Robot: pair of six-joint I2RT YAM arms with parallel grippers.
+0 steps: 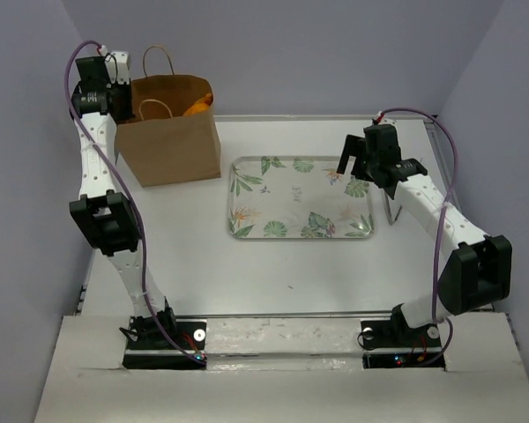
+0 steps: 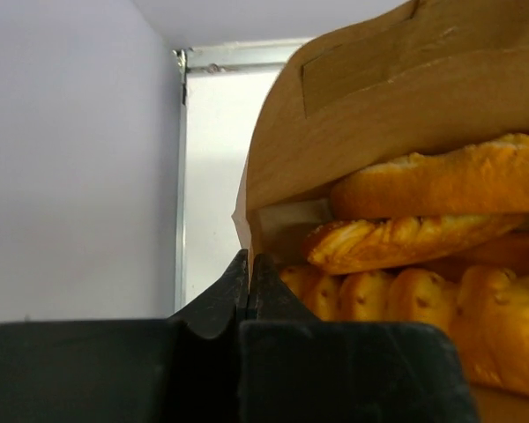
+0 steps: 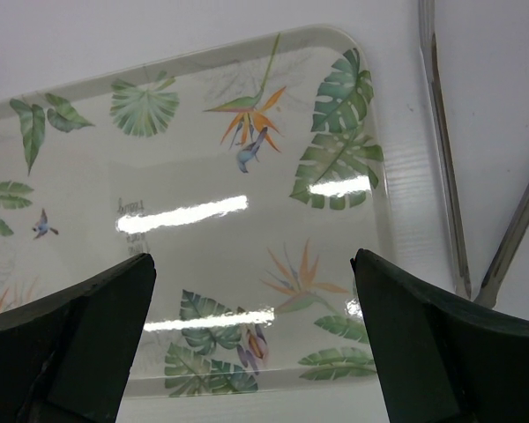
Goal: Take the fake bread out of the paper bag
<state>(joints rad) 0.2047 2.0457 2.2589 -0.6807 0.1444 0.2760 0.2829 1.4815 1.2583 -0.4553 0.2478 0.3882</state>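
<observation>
Next, my left gripper carries the rim of the bag back, turning toward the tray, before it lets go of the bag's rim.
The brown paper bag [image 1: 172, 141] stands upright at the far left, its mouth open. Golden-orange fake bread [image 1: 199, 105] pokes from its top right. In the left wrist view the bag [image 2: 406, 97] fills the right side, with several glossy loaves [image 2: 441, 185] inside. My left gripper [image 1: 122, 77] is at the bag's top left corner. Its fingers [image 2: 249, 264] are pressed together, and the bag's paper rim runs into the slit between them. My right gripper [image 1: 351, 164] hovers over the tray's right end, open and empty [image 3: 251, 264].
A clear tray with a leaf print [image 1: 247, 198] lies in the middle of the table; it also shows in the right wrist view [image 3: 203, 132]. Metal tongs [image 1: 391, 211] lie just right of it [image 3: 448, 176]. Walls stand close on the left and at the back.
</observation>
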